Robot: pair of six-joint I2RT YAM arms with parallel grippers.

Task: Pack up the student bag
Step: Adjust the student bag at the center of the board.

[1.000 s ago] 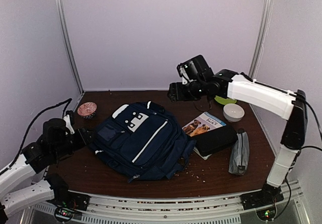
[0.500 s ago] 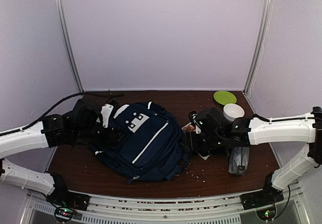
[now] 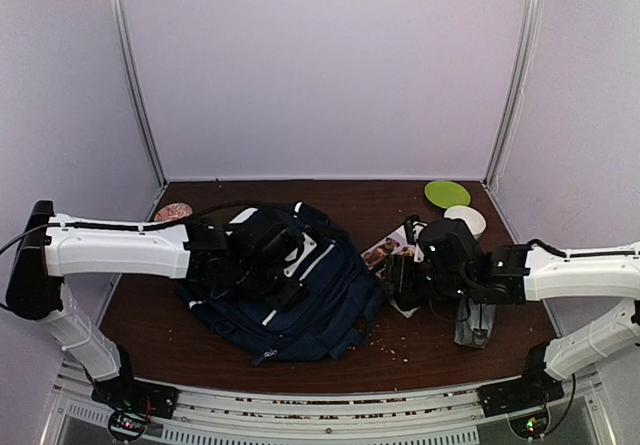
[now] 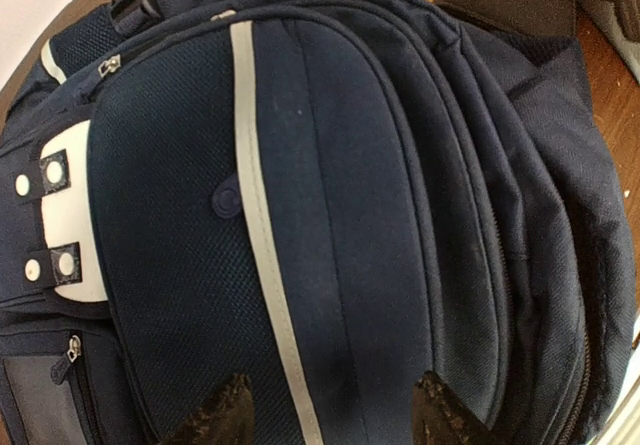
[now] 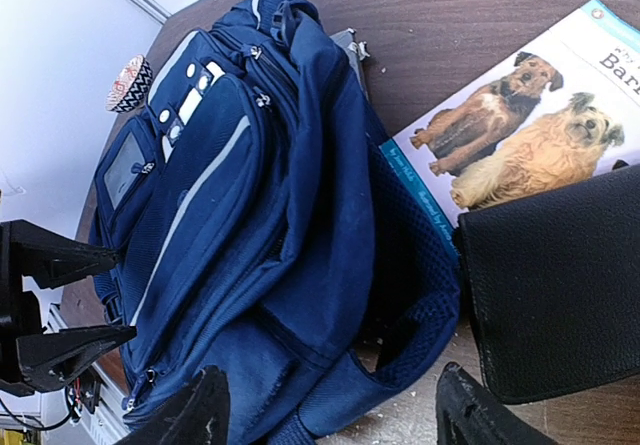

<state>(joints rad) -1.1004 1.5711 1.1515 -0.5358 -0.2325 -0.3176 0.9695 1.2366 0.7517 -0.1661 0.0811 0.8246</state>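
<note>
The robot's left gripper should next move past the stripe between its fingers, then go down to the front panel's seamed edge (image 3: 299, 312) (image 4: 426, 337).
The student bag (image 3: 318, 300), navy with a white patch and a thin white stripe, lies flat in the middle of the table with its zips shut. My left gripper (image 3: 268, 257) hovers open just over the bag's front panel (image 4: 350, 165). The stripe runs between the fingertips of this left gripper (image 4: 332, 405), and nothing is gripped. My right gripper (image 3: 398, 277) stands open at the bag's right side. The right gripper (image 5: 330, 395) faces the bag's blue side (image 5: 250, 215) and its mesh strap, with nothing between its fingers.
A book with two dogs on its cover (image 5: 520, 145) lies right of the bag, partly under a black case (image 5: 560, 295). A grey zip pouch (image 3: 475, 320) lies further right. A white bowl (image 3: 468, 217) and green plate (image 3: 446, 193) stand at the back right, a patterned bowl (image 3: 172, 211) at the back left.
My left arm has swung in from the left edge to over the bag. My right arm has come down from the back to well above the table beside the bag's right side.
</note>
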